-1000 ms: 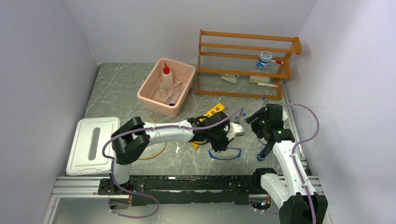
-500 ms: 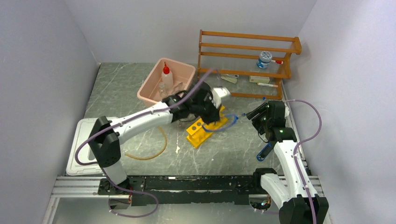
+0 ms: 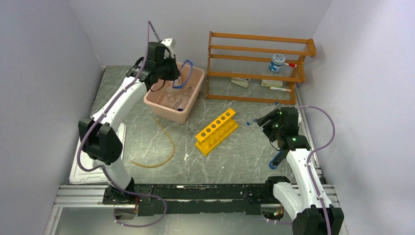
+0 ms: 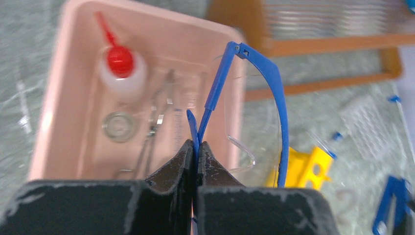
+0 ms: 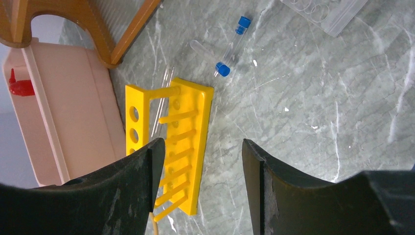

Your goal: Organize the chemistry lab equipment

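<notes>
My left gripper should next lower the goggles (image 3: 185, 73) almost straight down into the pink tub, then open to let them go.
My left gripper (image 3: 175, 74) is shut on a temple arm of the blue-framed goggles (image 3: 185, 73) and holds them above the pink tub (image 3: 169, 110). In the left wrist view the gripper (image 4: 196, 147) pinches the goggles (image 4: 275, 98) over the tub, which holds the red-capped squeeze bottle (image 4: 120, 66), tiny clear beaker (image 4: 119, 126) and metal tongs (image 4: 154, 127). The yellow holed rack (image 3: 217, 130) lies mid-table. Blue-capped tubes (image 5: 230, 49) lie beside it. Tan tubing (image 3: 164, 152) curls at front left. My right gripper (image 3: 266, 122) is open and empty to the right of the rack (image 5: 171, 142).
The wooden shelf rack (image 3: 257, 68) stands at the back right with a few small items on it. The white lid (image 3: 98, 152) lies at front left. A clear ridged plastic piece (image 5: 323, 12) lies near the shelf. A blue object (image 3: 276, 159) lies by the right arm.
</notes>
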You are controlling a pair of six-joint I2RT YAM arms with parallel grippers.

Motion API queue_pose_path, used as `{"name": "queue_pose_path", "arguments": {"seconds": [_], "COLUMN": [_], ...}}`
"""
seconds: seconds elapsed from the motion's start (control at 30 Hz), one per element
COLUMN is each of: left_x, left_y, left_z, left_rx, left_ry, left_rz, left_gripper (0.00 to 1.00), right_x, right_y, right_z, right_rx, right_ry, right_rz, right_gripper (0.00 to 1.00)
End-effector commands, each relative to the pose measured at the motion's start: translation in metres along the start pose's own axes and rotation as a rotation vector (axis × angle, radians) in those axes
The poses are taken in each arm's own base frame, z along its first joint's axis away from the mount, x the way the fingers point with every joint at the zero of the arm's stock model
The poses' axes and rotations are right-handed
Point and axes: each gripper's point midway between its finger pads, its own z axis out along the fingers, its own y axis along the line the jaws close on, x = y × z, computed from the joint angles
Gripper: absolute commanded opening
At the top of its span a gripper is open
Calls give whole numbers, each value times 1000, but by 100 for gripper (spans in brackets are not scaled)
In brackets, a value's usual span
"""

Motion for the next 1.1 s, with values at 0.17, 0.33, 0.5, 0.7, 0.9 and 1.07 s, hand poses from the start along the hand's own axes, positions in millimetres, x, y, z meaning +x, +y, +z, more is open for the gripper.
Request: {"name": "queue_pose_path", "arguments": {"seconds": [0.17,0.33,0.5,0.7,0.9,1.07], "left_x": [24,39,59,69,85,98], "left_y": [63,62,52,63,61,55], "left_z": [54,74,91,106,129,143], "left_rx": [-189,-181,-221,-303,-256,-203], "left_ry": [53,76,98,100,119,152], "left_rz": [-34,-45,31,103,125,118], "left_gripper": [5,5,5,5,5,13], "right_x": [-9,-10,-11,-12,-12,-13], "right_y": [7,7,7,8,6,7], "right_z": [7,11,16,19,20,21], "right_rx": [-21,-17,-11,-6,2,6], "right_ry": [-24,-24,-20,-18,-18,-19], "right_rz": [5,2,-2,-11,-12,-16], "right_gripper": [63,63,63,63,63,63]}}
